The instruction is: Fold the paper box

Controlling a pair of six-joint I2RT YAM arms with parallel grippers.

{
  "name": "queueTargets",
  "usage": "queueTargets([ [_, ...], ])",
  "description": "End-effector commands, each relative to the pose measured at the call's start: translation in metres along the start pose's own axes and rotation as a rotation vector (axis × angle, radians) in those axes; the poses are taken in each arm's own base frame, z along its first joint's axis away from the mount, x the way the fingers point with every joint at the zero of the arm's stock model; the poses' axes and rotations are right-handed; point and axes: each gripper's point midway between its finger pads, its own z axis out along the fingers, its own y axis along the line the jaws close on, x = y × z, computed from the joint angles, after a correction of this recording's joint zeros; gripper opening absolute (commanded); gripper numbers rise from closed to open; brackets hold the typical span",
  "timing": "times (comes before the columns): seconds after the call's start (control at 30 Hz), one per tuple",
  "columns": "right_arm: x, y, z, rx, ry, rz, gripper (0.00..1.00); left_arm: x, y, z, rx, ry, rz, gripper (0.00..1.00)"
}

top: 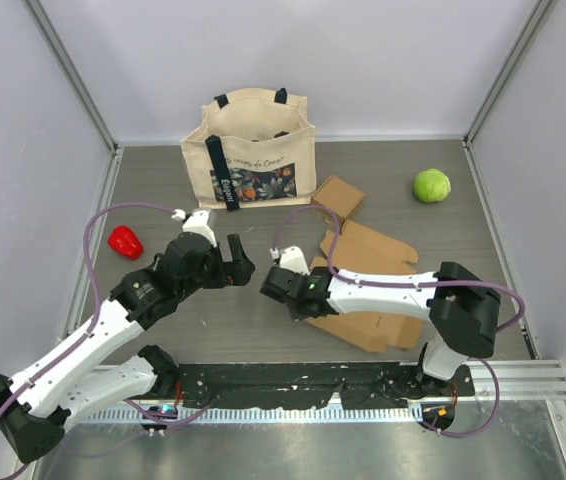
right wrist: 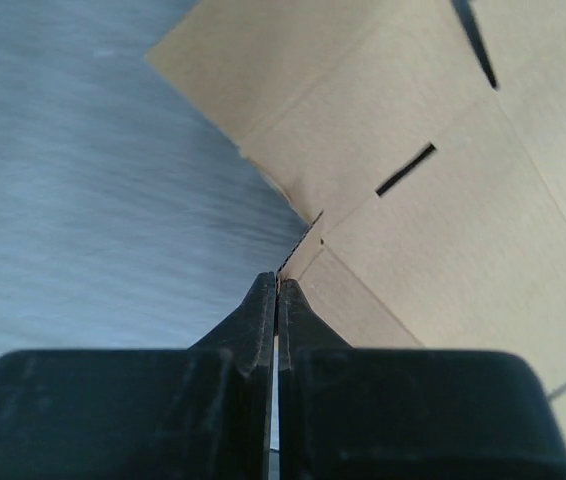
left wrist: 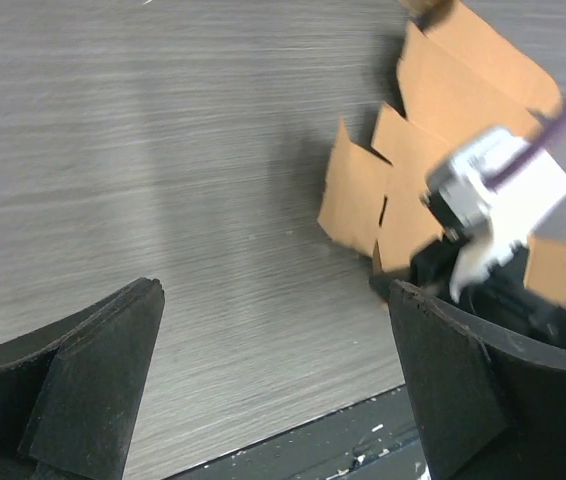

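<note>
The blank is lying crooked. My right gripper will pull the edge of the flap toward the cream tote bag outward of it while turning, then let go.
The paper box [top: 378, 255] is a flat, unfolded brown cardboard blank lying on the table right of centre. It also shows in the left wrist view [left wrist: 433, 110] and fills the right wrist view [right wrist: 413, 230]. My right gripper [top: 273, 285] sits at the blank's left edge, and its jaws [right wrist: 278, 285] are shut on the edge of a cardboard flap. My left gripper [top: 245, 262] hovers just left of it, wide open [left wrist: 275, 300], with only bare table between its fingers.
A cream tote bag [top: 250, 150] stands at the back centre. A red pepper [top: 125, 241] lies by the left wall and a green round fruit [top: 431, 185] at the back right. The black mounting rail [top: 363, 385] runs along the near edge.
</note>
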Motion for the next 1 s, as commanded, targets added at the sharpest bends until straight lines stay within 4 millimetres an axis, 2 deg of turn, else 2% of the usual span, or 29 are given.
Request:
queueTargets([
  [0.0,-0.030,0.078,-0.003,-0.246,-0.070,0.069,0.01,0.022,0.041,0.002,-0.144,0.047,-0.132,1.00],
  [0.03,-0.032,0.081,-0.002,-0.251,-0.069,0.058,0.01,0.028,0.043,0.005,-0.130,0.044,-0.155,1.00],
  [0.13,-0.041,0.092,-0.003,-0.282,-0.088,0.056,0.01,0.038,0.032,0.018,-0.033,0.068,-0.210,1.00],
  [0.17,-0.042,0.103,-0.004,-0.339,-0.090,0.057,0.01,0.042,0.030,0.022,-0.022,0.084,-0.235,1.00],
  [0.23,-0.046,0.112,-0.006,-0.386,-0.101,0.051,0.01,0.054,0.034,0.032,-0.033,0.116,-0.264,0.99],
  [0.33,-0.067,0.125,-0.011,-0.473,-0.110,0.126,0.01,0.060,0.049,0.037,-0.112,0.102,-0.334,0.93],
  [0.37,-0.086,0.127,-0.010,-0.537,-0.099,0.242,0.01,0.058,0.052,0.035,-0.116,0.073,-0.355,0.91],
  [0.4,-0.094,0.131,-0.010,-0.585,-0.087,0.300,0.01,0.061,0.063,0.037,-0.152,0.036,-0.398,0.88],
  [0.43,-0.103,0.131,-0.008,-0.625,-0.071,0.361,0.01,0.061,0.066,0.036,-0.152,0.013,-0.415,0.86],
  [0.47,-0.127,0.125,0.002,-0.650,-0.070,0.504,0.01,0.052,0.062,0.029,-0.105,-0.045,-0.434,0.84],
  [0.53,-0.150,0.119,0.008,-0.707,-0.054,0.624,0.01,0.051,0.056,0.031,-0.016,-0.097,-0.444,0.83],
  [0.57,-0.170,0.116,0.017,-0.732,-0.092,0.689,0.01,0.050,0.054,0.030,0.015,-0.118,-0.451,0.85],
  [0.6,-0.191,0.098,0.029,-0.725,-0.113,0.797,0.01,0.051,0.053,0.030,0.046,-0.142,-0.461,0.91],
  [0.67,-0.220,0.087,0.041,-0.768,-0.140,0.886,0.01,0.056,0.046,0.030,0.097,-0.122,-0.468,0.95],
  [0.7,-0.228,0.075,0.064,-0.772,-0.130,0.948,0.01,0.059,0.042,0.033,0.115,-0.106,-0.463,0.95],
  [0.73,-0.241,0.077,0.058,-0.856,-0.107,0.993,0.01,0.061,0.039,0.034,0.129,-0.087,-0.454,0.96],
  [0.8,-0.254,0.075,0.060,-0.884,-0.111,1.018,0.01,0.061,0.029,0.035,0.160,-0.051,-0.419,0.97],
  [0.87,-0.264,0.065,0.059,-0.848,-0.164,1.042,0.03,0.070,0.026,0.042,0.157,0.012,-0.371,0.98],
  [0.9,-0.266,0.062,0.056,-0.847,-0.183,1.058,0.04,0.064,0.020,0.044,0.175,0.008,-0.357,0.99],
  [0.97,-0.267,0.050,0.058,-0.825,-0.197,1.089,0.18,0.073,0.024,0.055,0.132,0.065,-0.336,1.00],
])
